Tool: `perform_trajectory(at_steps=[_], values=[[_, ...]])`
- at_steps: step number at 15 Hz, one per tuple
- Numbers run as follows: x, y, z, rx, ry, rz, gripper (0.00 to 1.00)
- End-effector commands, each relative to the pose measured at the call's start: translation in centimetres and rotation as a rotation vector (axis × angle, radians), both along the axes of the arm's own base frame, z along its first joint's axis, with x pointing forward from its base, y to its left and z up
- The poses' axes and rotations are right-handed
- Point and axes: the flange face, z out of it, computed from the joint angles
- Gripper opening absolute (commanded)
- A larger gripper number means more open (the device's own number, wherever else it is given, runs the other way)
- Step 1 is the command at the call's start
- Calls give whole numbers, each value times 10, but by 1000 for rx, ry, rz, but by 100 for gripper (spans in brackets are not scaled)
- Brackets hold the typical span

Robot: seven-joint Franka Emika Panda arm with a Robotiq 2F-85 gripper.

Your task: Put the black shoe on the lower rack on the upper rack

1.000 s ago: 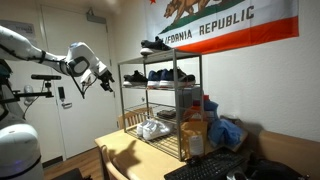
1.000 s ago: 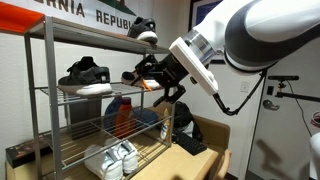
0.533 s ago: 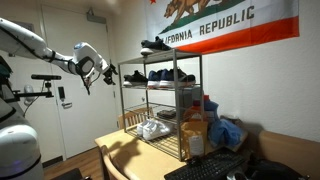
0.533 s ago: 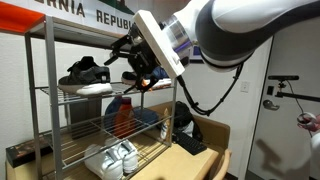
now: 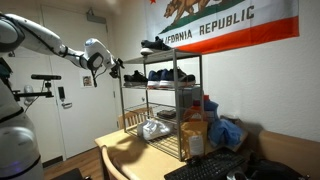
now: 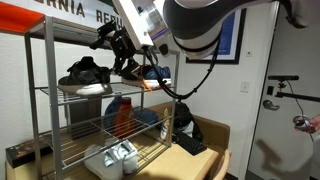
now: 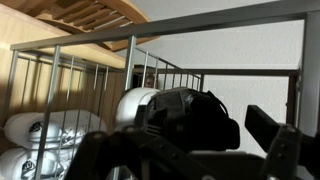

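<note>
The robot will lower its gripper toward the shoe, bring the fingers to both sides of the collar, and close, since the shoe's collar is just below the gripper's open fingers.
The black shoe with a pale sole edge lies on the lower rack, at the end nearest my gripper. In the wrist view the black shoe fills the middle, just ahead of my open gripper, whose dark fingers stand on either side of it without touching. In an exterior view my gripper hovers at the rack's open end, between the lower rack and the upper rack. The upper rack is partly hidden behind my arm.
Another black shoe sits on the upper rack. Blue sneakers share the lower rack. White sneakers lie on the bottom tier, bags on the table beside the rack. The chrome posts frame the end.
My arm has swung toward the rack and risen, bringing the gripper from beside the shelf end up to the black shoe. The jaws stayed open.
</note>
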Motion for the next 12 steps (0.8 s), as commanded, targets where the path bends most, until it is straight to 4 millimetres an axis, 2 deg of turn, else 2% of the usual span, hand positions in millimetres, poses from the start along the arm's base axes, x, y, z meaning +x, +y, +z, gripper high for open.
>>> perform_trajectory(at_steps=[1, 7, 12], values=[[20, 5, 2, 59, 44, -48, 100], [28, 7, -18, 77, 120, -115, 100], [26, 7, -19, 90, 148, -154, 100]])
